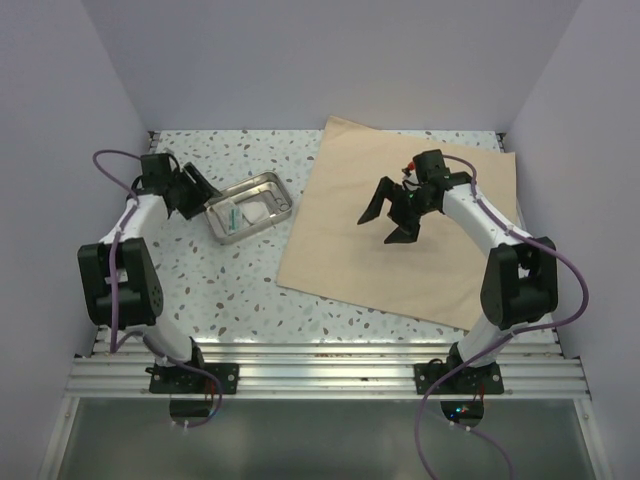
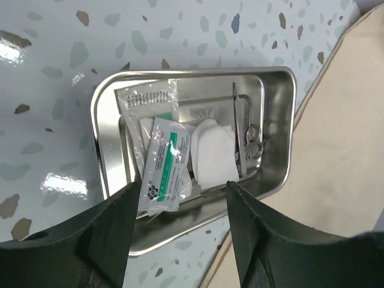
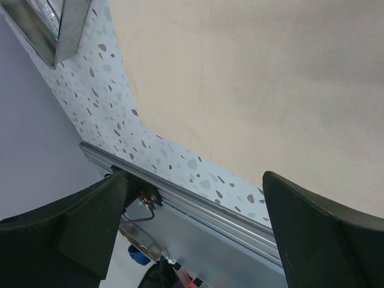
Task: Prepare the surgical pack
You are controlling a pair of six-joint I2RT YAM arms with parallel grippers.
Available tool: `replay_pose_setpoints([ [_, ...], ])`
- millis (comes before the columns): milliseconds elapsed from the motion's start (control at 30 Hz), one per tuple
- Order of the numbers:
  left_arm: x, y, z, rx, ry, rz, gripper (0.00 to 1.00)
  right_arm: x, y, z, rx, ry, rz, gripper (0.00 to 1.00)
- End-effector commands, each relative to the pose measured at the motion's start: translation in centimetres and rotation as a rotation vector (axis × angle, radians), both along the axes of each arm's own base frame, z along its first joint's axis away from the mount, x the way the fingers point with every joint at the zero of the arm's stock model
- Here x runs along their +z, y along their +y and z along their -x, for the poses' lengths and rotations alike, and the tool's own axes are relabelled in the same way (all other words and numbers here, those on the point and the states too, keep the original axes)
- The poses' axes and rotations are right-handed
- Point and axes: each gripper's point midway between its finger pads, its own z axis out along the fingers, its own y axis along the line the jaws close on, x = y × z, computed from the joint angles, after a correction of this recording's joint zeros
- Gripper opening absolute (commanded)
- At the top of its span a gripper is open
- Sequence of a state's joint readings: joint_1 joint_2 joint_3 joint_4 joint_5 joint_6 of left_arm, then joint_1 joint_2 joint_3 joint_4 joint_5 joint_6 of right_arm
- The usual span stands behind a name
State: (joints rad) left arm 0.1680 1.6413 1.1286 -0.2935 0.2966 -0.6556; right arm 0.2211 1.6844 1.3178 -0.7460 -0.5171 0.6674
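I will next move my left gripper down and pull it back until its fingers are on both sides of the tray's end rim away from the sheet [image 1: 350, 262], which is free of packets.
The tan wrap sheet [image 1: 350, 262] lies flat on the right half of the table, also visible in the left wrist view [image 2: 342, 150] and the right wrist view [image 3: 270, 72]. Left of it stands the shiny metal tray [image 1: 283, 190], whose wall [image 2: 279, 129] encloses white gauze squares [image 2: 213, 153], a green-striped packet [image 2: 165, 165], a clear packet [image 2: 147, 99] and metal forceps [image 2: 246, 135]. My left gripper [image 1: 203, 200] [image 2: 183, 185] is open at the tray's left end, gripping nothing. Open and empty, my right gripper [image 1: 388, 225] [image 3: 193, 176] hovers over the sheet.
The speckled tabletop [image 1: 220, 290] is walled at the back and on both sides. An aluminium rail [image 1: 320, 365] runs along the near edge by the arm bases. A corner of the tray [image 3: 54, 24] shows at the upper left of the right wrist view.
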Motion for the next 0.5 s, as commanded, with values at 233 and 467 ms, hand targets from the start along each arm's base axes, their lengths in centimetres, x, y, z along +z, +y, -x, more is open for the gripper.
replay_pose_setpoints([
  [233,-7.7,1.8,0.6,-0.082,0.299,-0.087,0.56,0.2,-1.3,0.4,0.038,-0.022,0.054,0.99],
  [467,-8.2,1.9,0.8,-0.09,0.312,-0.101,0.49,-0.4,-2.9,1.7,0.046,-0.012,0.133,0.99],
])
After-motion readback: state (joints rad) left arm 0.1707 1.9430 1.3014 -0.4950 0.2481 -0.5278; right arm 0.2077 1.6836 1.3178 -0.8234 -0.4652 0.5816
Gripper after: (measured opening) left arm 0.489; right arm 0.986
